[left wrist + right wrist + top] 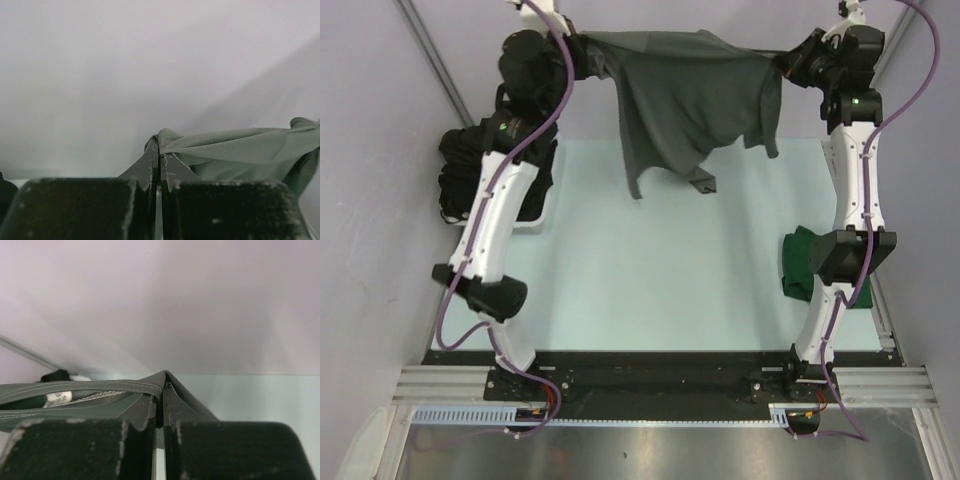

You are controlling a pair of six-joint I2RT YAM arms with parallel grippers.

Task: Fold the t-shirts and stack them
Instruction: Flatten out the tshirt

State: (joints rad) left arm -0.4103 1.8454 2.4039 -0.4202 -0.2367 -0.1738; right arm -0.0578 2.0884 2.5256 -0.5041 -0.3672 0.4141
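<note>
My right gripper moves back and down over the tabletop beside the dark green t-shirt next and releases the charcoal grey t-shirt, since that area lies bare.
A charcoal grey t-shirt hangs stretched in the air between my two grippers at the far side of the table, its lower part drooping toward the table. My left gripper is shut on its left edge; in the left wrist view the fabric is pinched at the gripper. My right gripper is shut on its right edge; in the right wrist view the stitched hem runs into the gripper. A small white care label shows inside, by the hem. A folded dark green t-shirt lies at the right, partly behind my right arm.
A white basket with several black t-shirts stands at the far left, partly hidden by my left arm. The pale table lies below the hanging shirt. Grey walls close in the sides and back.
</note>
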